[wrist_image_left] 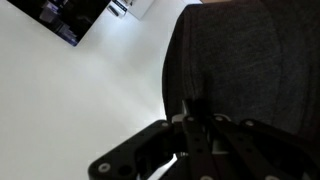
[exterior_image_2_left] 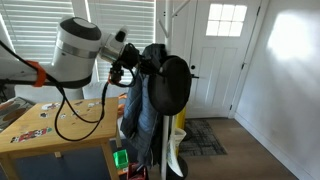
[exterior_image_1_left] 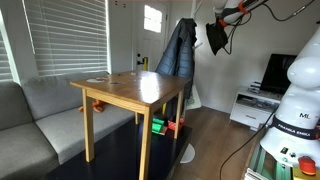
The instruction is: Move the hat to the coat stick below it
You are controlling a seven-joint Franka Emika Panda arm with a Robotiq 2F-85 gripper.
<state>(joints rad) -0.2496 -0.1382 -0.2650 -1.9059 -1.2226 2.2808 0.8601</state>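
Observation:
My gripper needs to move the hat, which still hangs clear, outward and down next to release it, because the coat stand's side by the jacket is outward and slightly lower.
A black hat [exterior_image_1_left: 216, 38] hangs from my gripper [exterior_image_1_left: 221, 22], held high in the air to the right of the coat stand [exterior_image_1_left: 186, 22]. In the exterior view from the table side, the hat [exterior_image_2_left: 173, 84] is right in front of the stand [exterior_image_2_left: 164, 20], level with the blue jacket [exterior_image_2_left: 139, 115] hanging on it, and my gripper [exterior_image_2_left: 141, 62] holds its edge. In the wrist view the dark grey hat [wrist_image_left: 250, 60] fills the upper right and my gripper [wrist_image_left: 197, 112] is shut on its edge. The stand's pegs show above the hat and jacket.
A wooden table [exterior_image_1_left: 130, 90] stands by a grey sofa [exterior_image_1_left: 30, 115]. The blue jacket [exterior_image_1_left: 177, 55] hangs on the stand. A TV [exterior_image_1_left: 278, 70] sits on a white cabinet. A white door [exterior_image_2_left: 222, 55] and a rug [exterior_image_2_left: 205, 138] lie behind the stand.

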